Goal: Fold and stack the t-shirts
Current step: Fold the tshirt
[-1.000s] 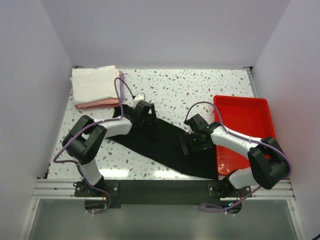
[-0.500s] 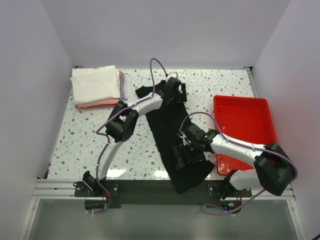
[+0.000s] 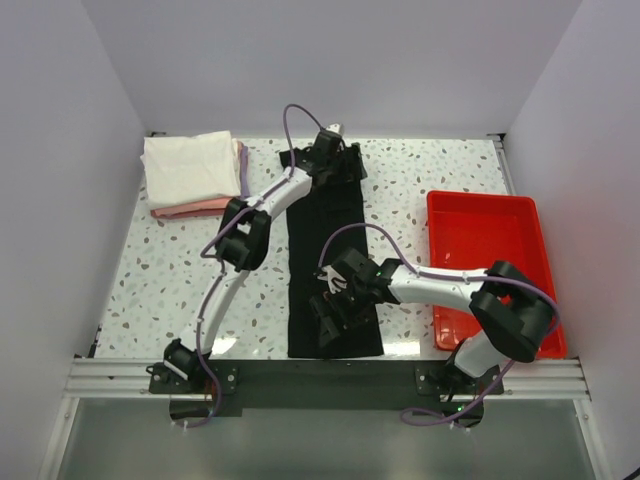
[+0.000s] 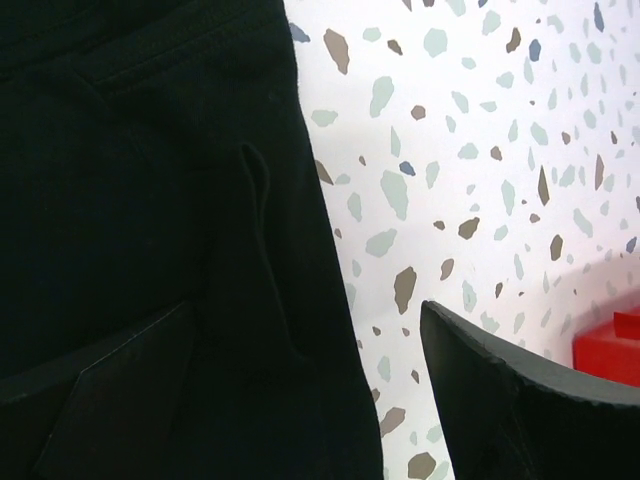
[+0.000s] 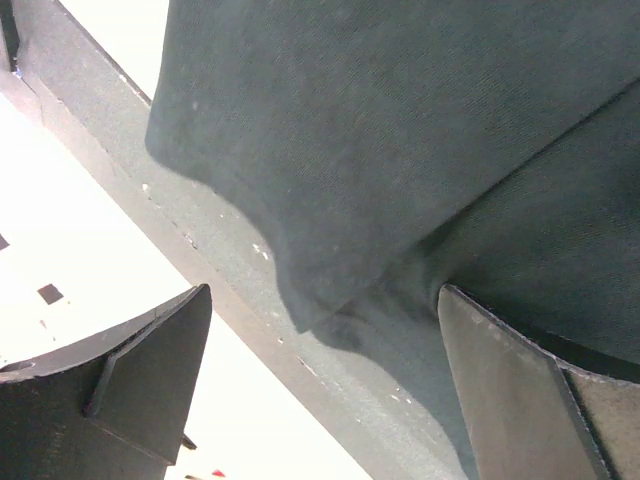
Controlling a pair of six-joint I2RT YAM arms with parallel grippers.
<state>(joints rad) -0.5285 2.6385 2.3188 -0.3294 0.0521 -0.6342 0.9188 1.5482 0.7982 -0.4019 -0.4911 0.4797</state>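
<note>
The t-shirt lies stretched full length, so the left gripper will next come back from its far end and down onto the t-shirt's near corner on the stack's side point(image 3: 293, 353).
The black t-shirt point(image 3: 325, 260) lies as a long narrow strip from the back of the table to its front edge. My left gripper point(image 3: 334, 166) is over the shirt's far end. In the left wrist view it point(image 4: 310, 420) is open, with the shirt's right edge point(image 4: 200, 250) under the gap. My right gripper point(image 3: 336, 304) is over the near end. In the right wrist view it point(image 5: 320, 400) is open, with the cloth point(image 5: 400, 150) draped over the table's front edge. Folded white point(image 3: 188, 167), pink point(image 3: 195, 208) and lavender point(image 3: 243, 172) shirts are stacked at back left.
A red plastic tray point(image 3: 490, 240) stands at the right, its corner also showing in the left wrist view point(image 4: 610, 345). The grey metal rail point(image 3: 320, 375) runs along the near edge. White walls close in the left, back and right sides.
The black shirt went from lying diagonally to a straight front-to-back strip. My left gripper moved to the back of the table; my right gripper moved left toward the front edge.
</note>
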